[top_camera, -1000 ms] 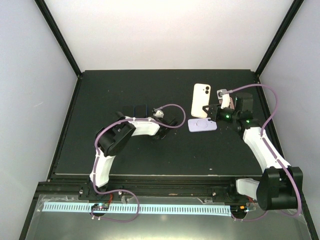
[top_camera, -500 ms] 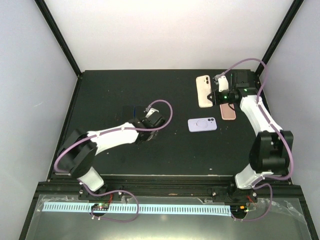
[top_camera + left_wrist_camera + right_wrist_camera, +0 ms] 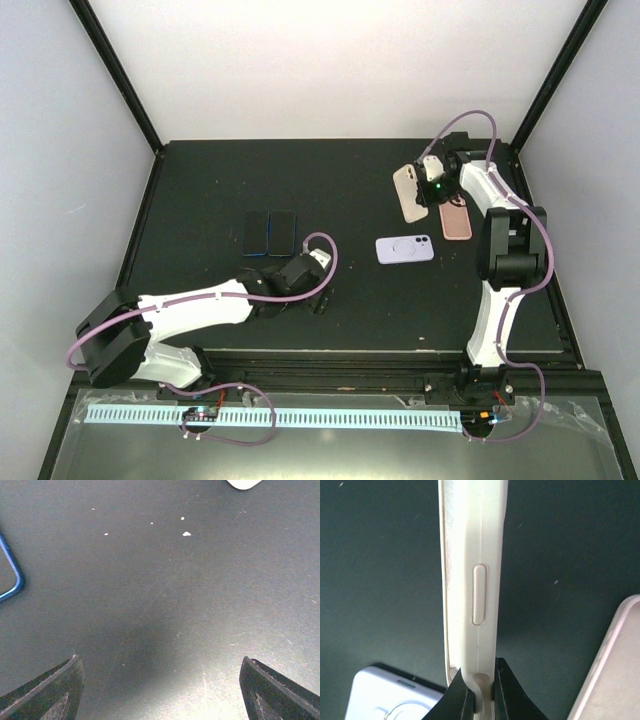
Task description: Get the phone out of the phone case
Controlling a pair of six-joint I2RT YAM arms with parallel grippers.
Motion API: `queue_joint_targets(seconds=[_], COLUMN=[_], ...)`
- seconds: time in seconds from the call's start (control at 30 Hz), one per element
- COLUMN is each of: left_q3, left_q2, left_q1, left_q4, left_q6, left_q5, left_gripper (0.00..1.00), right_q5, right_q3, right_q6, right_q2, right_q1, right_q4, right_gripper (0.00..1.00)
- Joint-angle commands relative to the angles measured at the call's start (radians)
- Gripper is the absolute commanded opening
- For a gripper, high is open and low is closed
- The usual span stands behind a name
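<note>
The right gripper lowers and draws back next to release the cream case, since bare tabletop (image 3: 427, 227) (image 3: 536, 676) beside the lavender case lies below and back from it.
My right gripper (image 3: 430, 187) is shut on the near end of a cream phone case (image 3: 406, 193) and holds it tilted on its edge above the table's far right. In the right wrist view the cream case (image 3: 474, 580) stands edge-on with its side button showing, pinched between my fingers (image 3: 479, 692). I cannot tell whether a phone sits inside it. My left gripper (image 3: 318, 297) is open and empty low over bare table in front of centre, and its wrist view shows only mat between the jaws (image 3: 160, 680).
A pink phone or case (image 3: 456, 222) lies right of the cream case and shows in the right wrist view (image 3: 615, 670). A lavender case (image 3: 405, 248) lies nearer, centre right. Two dark phones (image 3: 257, 233) (image 3: 283, 232) lie side by side at centre left.
My right gripper has moved to the far right and lifted the cream case onto its edge. My left arm has pulled back toward the near edge, uncovering the two dark phones.
</note>
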Motion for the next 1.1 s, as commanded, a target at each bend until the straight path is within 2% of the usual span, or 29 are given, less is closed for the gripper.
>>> queue_joint_targets(seconds=[0.0, 0.2, 0.43, 0.73, 1.07], left_q3=[-0.011, -0.006, 0.005, -0.003, -0.006], left_q2=[-0.012, -0.004, 0.015, 0.043, 0.058], left_q1=[-0.026, -0.037, -0.038, -0.039, -0.039], left_q4=[0.047, 0.048, 0.05, 0.083, 0.101], left_q6=[-0.023, -0.03, -0.023, -0.022, -0.027], left_q5=[0.05, 0.055, 0.07, 0.089, 0.104], left_gripper=[0.86, 0.86, 0.85, 0.85, 0.85], right_q5=[0.089, 0.159, 0.153, 0.058, -0.099], right_q3=[0.09, 0.158, 0.087, -0.085, -0.154], right_q6=[-0.06, -0.101, -0.139, -0.167, -0.166], right_q2=[0.053, 0.126, 0.103, -0.007, -0.055], right_q1=[-0.01, -0.026, -0.048, -0.052, -0.052], right_q4=[-0.026, -0.08, -0.086, -0.096, -0.168], right_gripper=[0.01, 0.01, 0.01, 0.01, 0.01])
